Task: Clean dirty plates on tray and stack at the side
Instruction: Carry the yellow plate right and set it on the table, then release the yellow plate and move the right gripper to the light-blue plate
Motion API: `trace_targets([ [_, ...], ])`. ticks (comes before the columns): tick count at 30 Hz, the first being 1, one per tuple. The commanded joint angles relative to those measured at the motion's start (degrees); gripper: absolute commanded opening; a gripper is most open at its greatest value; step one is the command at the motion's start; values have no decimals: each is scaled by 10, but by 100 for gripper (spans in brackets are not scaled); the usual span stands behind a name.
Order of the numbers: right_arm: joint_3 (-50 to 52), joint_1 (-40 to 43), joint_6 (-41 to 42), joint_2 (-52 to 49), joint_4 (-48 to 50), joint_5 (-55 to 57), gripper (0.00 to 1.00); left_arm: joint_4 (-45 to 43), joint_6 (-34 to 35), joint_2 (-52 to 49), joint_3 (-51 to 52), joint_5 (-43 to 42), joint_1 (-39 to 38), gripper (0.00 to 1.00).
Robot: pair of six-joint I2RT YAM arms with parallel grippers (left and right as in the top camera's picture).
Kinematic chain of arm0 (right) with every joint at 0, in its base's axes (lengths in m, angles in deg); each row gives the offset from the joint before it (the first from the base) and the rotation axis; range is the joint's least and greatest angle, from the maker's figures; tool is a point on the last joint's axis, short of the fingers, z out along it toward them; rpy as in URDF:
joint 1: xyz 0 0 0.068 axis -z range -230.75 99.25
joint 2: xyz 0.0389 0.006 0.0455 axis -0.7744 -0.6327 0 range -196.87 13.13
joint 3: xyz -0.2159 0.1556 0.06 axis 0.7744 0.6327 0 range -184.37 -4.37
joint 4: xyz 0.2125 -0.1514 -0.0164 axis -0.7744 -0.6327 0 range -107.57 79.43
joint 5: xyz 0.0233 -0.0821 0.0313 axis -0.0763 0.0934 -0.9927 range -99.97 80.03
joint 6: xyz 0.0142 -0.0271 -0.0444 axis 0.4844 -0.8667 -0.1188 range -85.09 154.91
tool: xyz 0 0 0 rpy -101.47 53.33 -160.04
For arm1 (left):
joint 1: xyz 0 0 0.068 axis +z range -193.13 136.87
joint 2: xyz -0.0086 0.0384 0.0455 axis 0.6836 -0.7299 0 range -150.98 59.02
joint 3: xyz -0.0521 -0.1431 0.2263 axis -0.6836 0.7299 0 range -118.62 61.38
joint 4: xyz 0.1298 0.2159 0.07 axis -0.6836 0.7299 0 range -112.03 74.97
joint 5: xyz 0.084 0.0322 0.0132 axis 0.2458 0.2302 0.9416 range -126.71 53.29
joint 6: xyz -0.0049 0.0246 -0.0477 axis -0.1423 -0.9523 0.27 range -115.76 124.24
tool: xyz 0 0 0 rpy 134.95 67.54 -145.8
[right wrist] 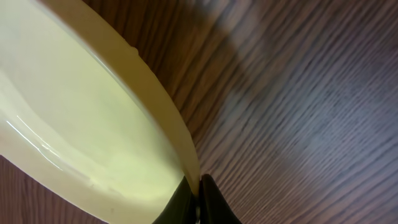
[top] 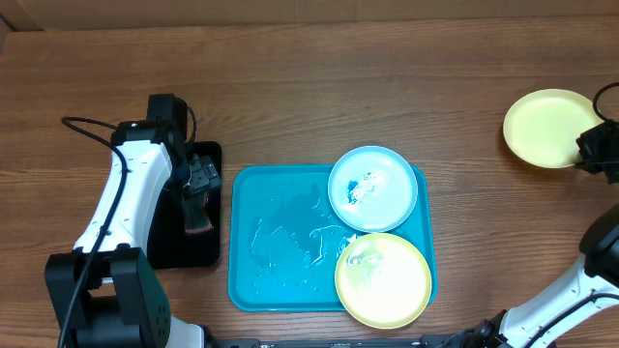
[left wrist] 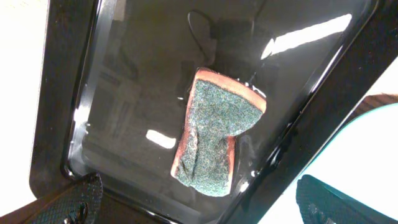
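The plate should go slightly to the left in the overhead view and down with my right gripper, which should release it on the bare wood of the table, since that side is clear.
The turquoise tray (top: 280, 242) lies mid-table. On it are a light blue plate (top: 373, 188) with blue-green scribbles at the back right and a pale yellow-green plate (top: 383, 279) with faint marks at the front right. A second yellow-green plate (top: 547, 128) is held just above the table at the far right. My right gripper (top: 592, 147) is shut on its rim; the wrist view shows the rim (right wrist: 155, 112) pinched between the fingers (right wrist: 199, 193). My left gripper (top: 198, 198) hangs open over a black tray (top: 198, 253), above an orange sponge (left wrist: 214, 130) with a green scrub face.
The black tray's floor (left wrist: 137, 93) looks wet and glossy. The turquoise tray's bare part shows water smears. Wood table (top: 338, 87) all round. A black cable (top: 87, 126) loops off the left arm.
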Motion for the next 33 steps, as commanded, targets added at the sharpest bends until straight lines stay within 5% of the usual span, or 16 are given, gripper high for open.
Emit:
trace_targets([
  [1,28,-28,-14,-3,9,1,4,-3,4,-1,-13,8,0,100],
  [17,140,-78,38,-3,58,30,4,-1,2,-1,-13,8,0,100],
  [20,137,-78,38,-3,50,31,31,-1,2,-1,-13,8,0,100],
  [33,-38,-134,-13,94,-58,28,36,-5,2,-1,-13,10,0,100],
])
